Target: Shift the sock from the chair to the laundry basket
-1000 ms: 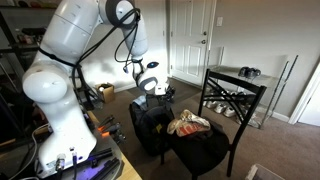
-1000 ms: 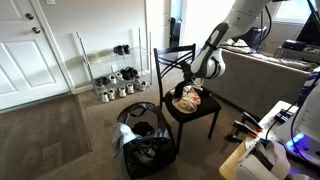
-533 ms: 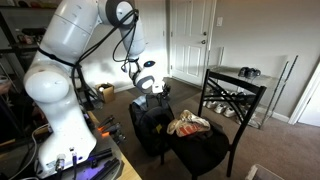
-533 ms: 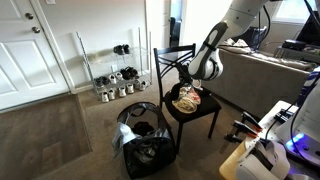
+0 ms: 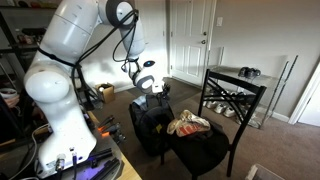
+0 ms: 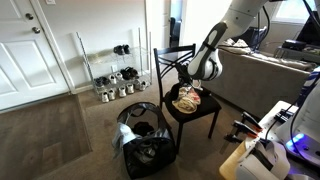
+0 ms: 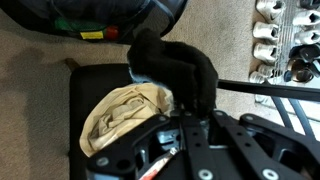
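Note:
The laundry basket's top lies past the chair's edge from my gripper, so my gripper will next swing the sock (image 7: 170, 62) off the seat of the chair and over the laundry basket's open top (image 7: 108, 14) to release it.
My gripper (image 7: 172, 105) is shut on a black sock (image 7: 170, 62) that hangs from the fingers over the chair's dark seat (image 7: 88, 82). A crumpled tan cloth (image 7: 120, 112) lies on the seat beside the sock. In both exterior views the gripper (image 5: 150, 84) (image 6: 200, 70) hovers just above the black metal-framed chair (image 5: 222, 118) (image 6: 172, 70) and the tan cloth (image 5: 188, 124) (image 6: 190, 100). The black soft laundry basket (image 5: 150, 125) (image 6: 145, 145) (image 7: 110, 15) stands on the carpet next to the chair, holding dark items.
A metal shoe rack with shoes (image 5: 245, 95) (image 6: 110, 75) (image 7: 275, 30) stands against the wall beyond the chair. White doors (image 5: 190, 40) (image 6: 25, 50) are behind. A couch (image 6: 270, 80) and the robot's base table (image 5: 90, 150) are close by.

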Motion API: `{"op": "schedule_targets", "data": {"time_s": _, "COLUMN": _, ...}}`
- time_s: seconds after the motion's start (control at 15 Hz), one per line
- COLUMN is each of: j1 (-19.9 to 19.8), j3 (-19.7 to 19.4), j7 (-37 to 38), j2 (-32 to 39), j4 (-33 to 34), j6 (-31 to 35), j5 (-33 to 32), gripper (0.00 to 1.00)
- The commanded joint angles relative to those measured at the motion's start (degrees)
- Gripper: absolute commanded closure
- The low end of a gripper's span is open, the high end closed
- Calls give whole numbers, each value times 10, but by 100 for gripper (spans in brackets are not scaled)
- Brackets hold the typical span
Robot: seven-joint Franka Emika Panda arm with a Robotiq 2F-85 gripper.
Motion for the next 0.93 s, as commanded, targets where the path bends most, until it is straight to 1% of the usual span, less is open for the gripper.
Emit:
{"op": "schedule_targets", "data": {"time_s": 0.0, "j1": 34, "j3": 12, "j7": -29, "j2": -7, "j4": 10, "j6": 11, "j5": -4, "gripper": 97}}
{"op": "schedule_targets", "data": {"time_s": 0.2, "j1": 92, "j3": 16, "j7": -62, "j2": -14, "j4": 40, "j6": 2, "j5": -6, "gripper": 97}}
{"op": "schedule_targets", "data": {"time_s": 0.27, "j1": 103, "j3": 25, "j7": -73, "j2": -10, "j4": 53, "j6": -3, "j5": -11, "gripper": 97}}
{"op": "schedule_targets", "data": {"time_s": 0.47, "j1": 158, "j3": 15, "j7": -114, "j2": -4, "j4": 89, "j6": -30, "j5": -7, "gripper": 97}}
{"op": "schedule_targets", "data": {"time_s": 0.53, "j1": 157, "j3": 27, "j7": -124, "j2": 2, "j4": 101, "j6": -36, "j5": -13, "gripper": 97}}
{"op": "schedule_targets", "data": {"time_s": 0.6, "j1": 166, "j3": 25, "j7": -133, "j2": 4, "j4": 110, "j6": -44, "j5": -9, "gripper": 97}}
{"op": "schedule_targets", "data": {"time_s": 0.73, "j1": 172, "j3": 29, "j7": -149, "j2": 8, "j4": 125, "j6": -58, "j5": -6, "gripper": 97}}
{"op": "schedule_targets", "data": {"time_s": 0.8, "j1": 175, "j3": 26, "j7": -156, "j2": 9, "j4": 130, "j6": -66, "j5": -3, "gripper": 65}}
{"op": "schedule_targets", "data": {"time_s": 0.87, "j1": 173, "j3": 30, "j7": -163, "j2": 11, "j4": 135, "j6": -69, "j5": -2, "gripper": 64}}
